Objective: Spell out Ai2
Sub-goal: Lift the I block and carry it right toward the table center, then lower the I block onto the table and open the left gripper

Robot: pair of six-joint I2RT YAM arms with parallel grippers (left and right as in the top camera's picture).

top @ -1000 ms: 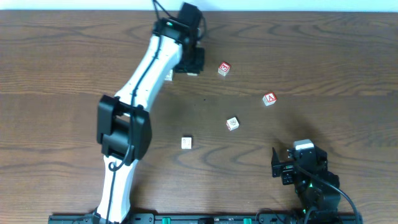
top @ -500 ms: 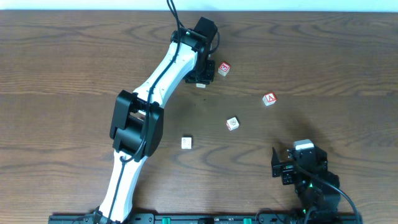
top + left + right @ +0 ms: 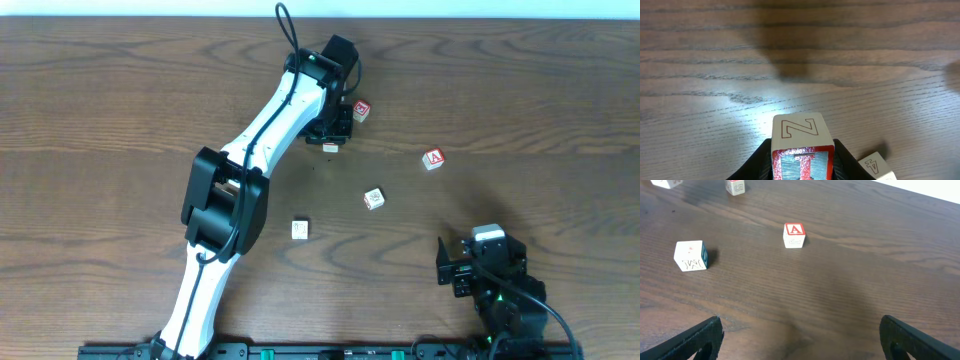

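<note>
My left gripper is above the bare tabletop and the I cube [image 3: 330,147] still hangs above the wood, so next I need to lower the gripper to the tabletop below it and release the cube there.
My left gripper [image 3: 333,135] is shut on the I cube [image 3: 802,162], whose red-bordered I face looks at the wrist camera, with an outlined Z on its top. In the overhead view this cube [image 3: 330,147] shows as a pale patch under the fingers. The red-bordered A cube [image 3: 433,159] lies to the right, also in the right wrist view [image 3: 794,235]. A cube with a blue side [image 3: 691,256] lies at mid table [image 3: 373,199]; I cannot read its figure. My right gripper [image 3: 447,268] is open and empty at the near right [image 3: 800,340].
Another red-marked cube [image 3: 361,110] lies just right of the left gripper. A pale cube corner [image 3: 877,167] shows beside the held cube. A pale cube [image 3: 300,229] lies near mid table. The left arm [image 3: 270,110] stretches diagonally over the far left.
My left gripper has moved right and a little nearer, carrying the cube from beside the arm to just left of the red-marked cube. The right arm has not moved.
</note>
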